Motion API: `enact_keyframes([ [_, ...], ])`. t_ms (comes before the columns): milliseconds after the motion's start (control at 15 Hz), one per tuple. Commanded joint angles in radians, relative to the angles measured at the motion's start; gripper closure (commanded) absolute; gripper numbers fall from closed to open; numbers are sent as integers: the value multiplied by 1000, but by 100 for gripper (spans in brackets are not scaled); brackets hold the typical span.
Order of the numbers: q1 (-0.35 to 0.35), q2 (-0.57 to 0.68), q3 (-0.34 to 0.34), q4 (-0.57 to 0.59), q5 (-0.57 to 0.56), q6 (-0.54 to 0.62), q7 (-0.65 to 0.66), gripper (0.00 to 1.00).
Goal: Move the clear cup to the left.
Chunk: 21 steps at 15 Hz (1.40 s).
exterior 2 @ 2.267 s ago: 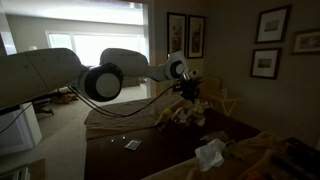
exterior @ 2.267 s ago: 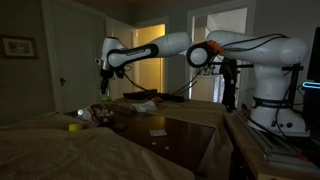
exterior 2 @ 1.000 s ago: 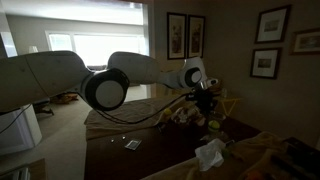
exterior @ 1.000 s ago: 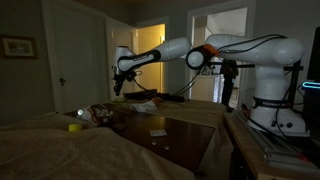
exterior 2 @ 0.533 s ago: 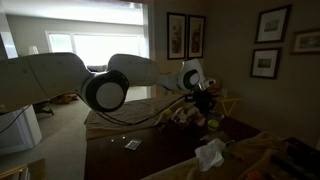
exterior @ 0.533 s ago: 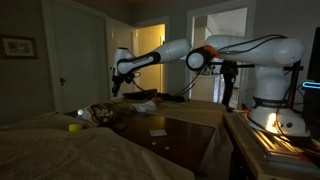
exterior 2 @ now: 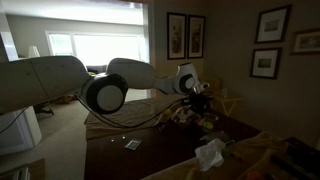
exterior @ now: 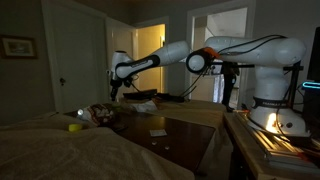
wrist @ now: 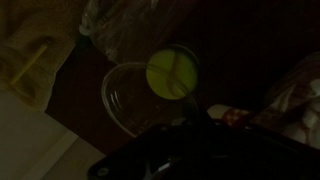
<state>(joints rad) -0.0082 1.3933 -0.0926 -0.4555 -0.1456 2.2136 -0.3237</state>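
Observation:
I will next move my gripper a few centimetres and slightly lower, then open it at the clear cup's near rim (wrist: 175,121), releasing the cup.
The room is very dark. In the wrist view the clear cup (wrist: 124,97) hangs from my gripper over the dark table, seen from above as a faint round rim. A yellow-green round thing (wrist: 172,72) overlaps its far edge. My gripper (wrist: 192,128) is a black shape at the bottom of that view, holding the cup's near side, and its jaws are lost in shadow. In both exterior views the gripper (exterior: 113,89) (exterior 2: 203,99) hangs over a cluster of small objects (exterior: 100,113) (exterior 2: 186,115). In the second one I can make out the clear cup just below and right of the gripper, beside the yellow-green round thing.
A crumpled clear bag (wrist: 120,30) and a yellow cloth (wrist: 35,50) lie beyond the cup. A yellow object (exterior: 74,127), a white cloth (exterior: 146,105) (exterior 2: 210,152) and a small card (exterior: 157,132) (exterior 2: 131,145) lie on the table.
The gripper swung sideways over the object cluster, then dropped a little lower toward the table in the last second.

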Motion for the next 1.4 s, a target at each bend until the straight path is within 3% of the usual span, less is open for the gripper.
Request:
enact_keyframes([
  [0, 21, 27, -14, 25, -32, 22, -19, 98],
  [267, 39, 44, -30, 28, -39, 53, 3, 98],
  [333, 41, 46, -32, 26, -38, 55, 5, 69],
  [400, 42, 47, -33, 27, -37, 57, 9, 68],
  [533, 41, 46, -34, 28, -33, 52, 20, 55],
  [1000, 1, -28, -65, 12, -21, 121, 155, 6],
  [1067, -14, -43, -46, 16, -2, 119, 154, 1],
  [1333, -105, -122, 95, 5, 122, 66, 92, 0],
])
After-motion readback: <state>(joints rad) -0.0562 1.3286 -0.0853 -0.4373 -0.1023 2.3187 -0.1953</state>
